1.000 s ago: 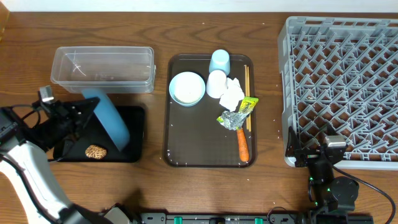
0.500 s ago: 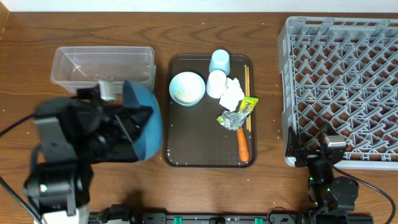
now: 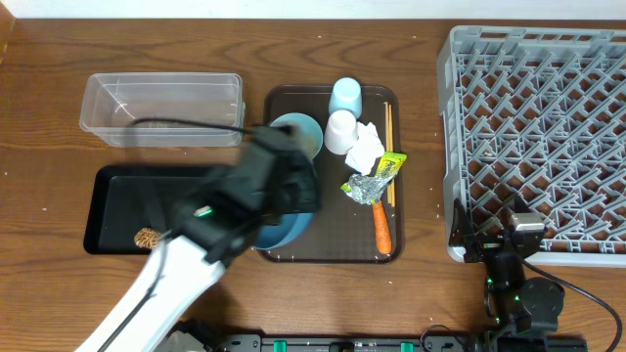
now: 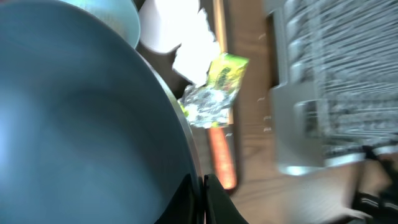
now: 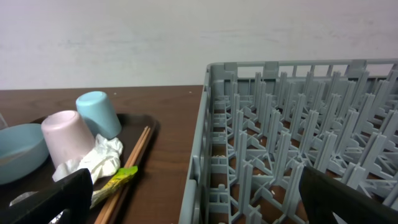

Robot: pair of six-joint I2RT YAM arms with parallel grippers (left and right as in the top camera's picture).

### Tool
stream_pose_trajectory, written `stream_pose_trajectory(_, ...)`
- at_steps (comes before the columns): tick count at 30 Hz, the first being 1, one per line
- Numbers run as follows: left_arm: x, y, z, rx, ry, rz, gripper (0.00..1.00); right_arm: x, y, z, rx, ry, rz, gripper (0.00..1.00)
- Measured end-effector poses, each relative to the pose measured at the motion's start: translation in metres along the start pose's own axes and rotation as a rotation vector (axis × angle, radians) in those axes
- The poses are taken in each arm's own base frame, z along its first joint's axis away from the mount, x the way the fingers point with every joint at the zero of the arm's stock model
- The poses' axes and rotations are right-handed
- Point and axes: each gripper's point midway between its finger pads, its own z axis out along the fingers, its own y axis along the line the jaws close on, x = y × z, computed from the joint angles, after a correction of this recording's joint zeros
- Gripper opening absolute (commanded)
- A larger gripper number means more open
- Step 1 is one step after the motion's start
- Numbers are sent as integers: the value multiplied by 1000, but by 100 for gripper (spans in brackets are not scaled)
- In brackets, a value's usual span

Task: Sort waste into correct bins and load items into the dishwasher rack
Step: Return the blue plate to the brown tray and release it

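Note:
The left gripper comes down toward the carrot (image 3: 381, 225) next, releasing the plate, since the brown tray's bare bottom lies below it and to its right in the overhead view.
My left gripper (image 4: 200, 193) is shut on the rim of the large dark-blue plate (image 4: 81, 124), which it holds over the left side of the brown tray (image 3: 328, 249). From overhead, only the plate's edge (image 3: 289, 233) shows under the arm. On the tray lie the bowl (image 3: 305, 129), light-blue cup (image 3: 345, 96), pinkish cup (image 3: 341, 130), tissue (image 3: 365, 149), wrapper (image 3: 389, 166), foil (image 3: 364, 188), carrot (image 3: 381, 225) and chopsticks (image 3: 387, 122). A brown food lump (image 3: 149, 237) sits in the black tray (image 3: 117, 196). My right gripper (image 5: 199, 205) stands open at the rack's (image 3: 538, 137) front left corner, with nothing in it.
The clear plastic tub (image 3: 161, 108) stands behind the black tray at the back left. The left arm (image 3: 186, 264) crosses the black tray's right end. A strip of bare wood (image 3: 425, 196) separates the brown tray from the rack.
The left arm has swung right, carrying the plate from above the black tray to over the brown tray's left part. The right arm has not moved.

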Motion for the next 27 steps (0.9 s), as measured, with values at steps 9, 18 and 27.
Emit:
stream_pose_trajectory(9, 32, 4, 80, -157, 115, 50, 6, 0, 0, 0, 0, 0, 0, 99)
stream_pose_trajectory(18, 59, -6, 101, -176, 170, 97, 6, 0, 0, 0, 0, 0, 0, 99)
stream_pose_trajectory(27, 68, -4, 111, -192, 204, 101, 14, 0, 0, 0, 0, 0, 0, 99)
